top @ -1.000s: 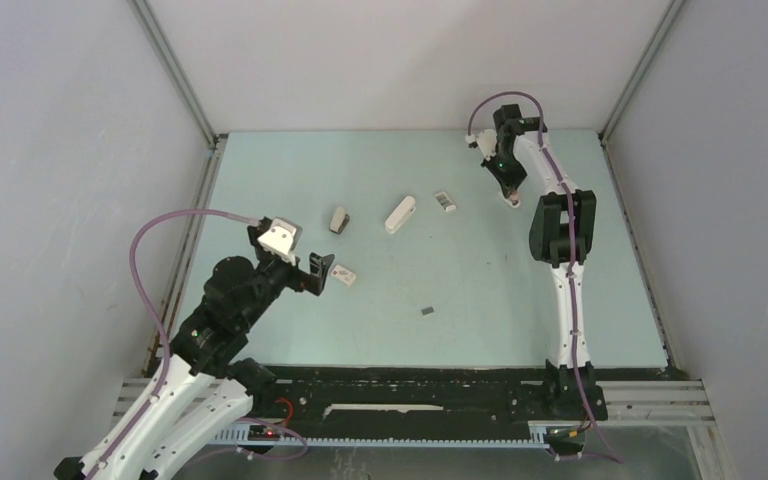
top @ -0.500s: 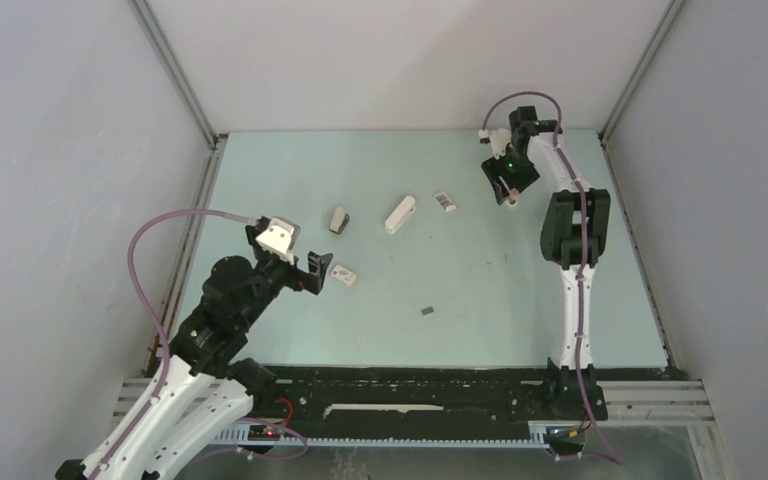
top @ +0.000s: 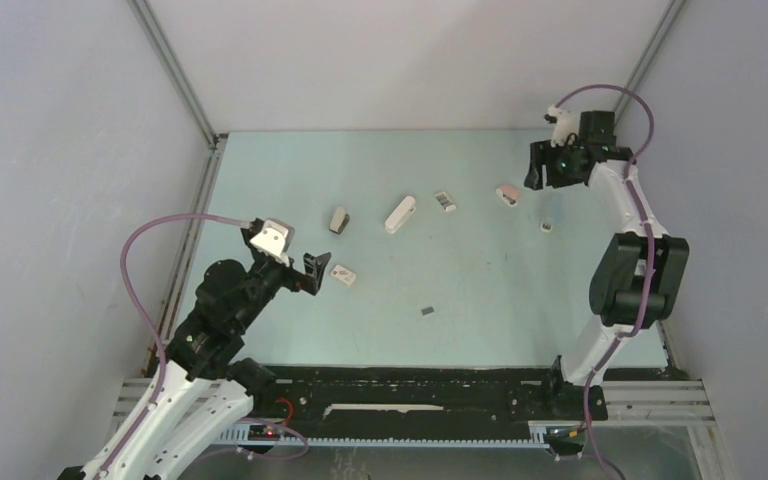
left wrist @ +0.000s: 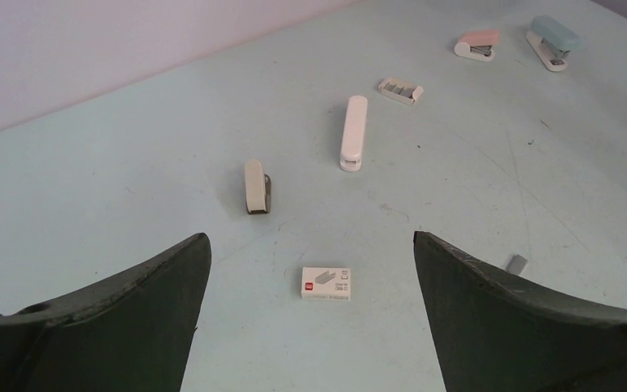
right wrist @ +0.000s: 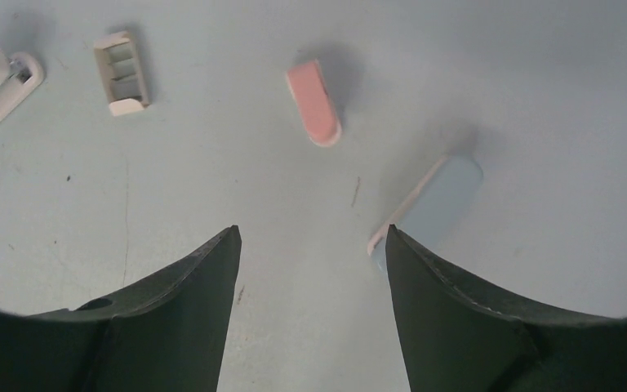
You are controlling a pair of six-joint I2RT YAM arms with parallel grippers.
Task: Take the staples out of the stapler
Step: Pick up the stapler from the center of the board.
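Note:
I should lower my right gripper next and turn it toward the right in its wrist view, over the pale-blue stapler's body (top: 553, 208) (right wrist: 434, 204), which lies at an angle below it on that side.
A short dark-grey strip of staples (top: 427, 311) (left wrist: 517, 263) lies loose on the table's near middle. A pink stapler (top: 507, 194) (right wrist: 313, 102) lies shut at the back right, with a pale-blue stapler (top: 550, 218) (right wrist: 437, 204) on its right. My right gripper (top: 537, 172) (right wrist: 310, 237) hovers open and empty above and between these two, its right fingertip over the blue one's end. My left gripper (top: 315, 270) (left wrist: 310, 238) stands wide open and empty, just short of a white staple box (top: 343, 275) (left wrist: 326, 282).
A long white stapler (top: 399, 213) (left wrist: 353, 132) and a small beige stapler (top: 339, 220) (left wrist: 255, 186) lie mid-table. An open staple box (top: 445, 201) (right wrist: 121, 72) sits left of the pink stapler. White walls close in the table on three sides.
My right gripper opened and let go of the pink stapler, which now lies on the table. The right arm swung right and back. The left arm barely moved.

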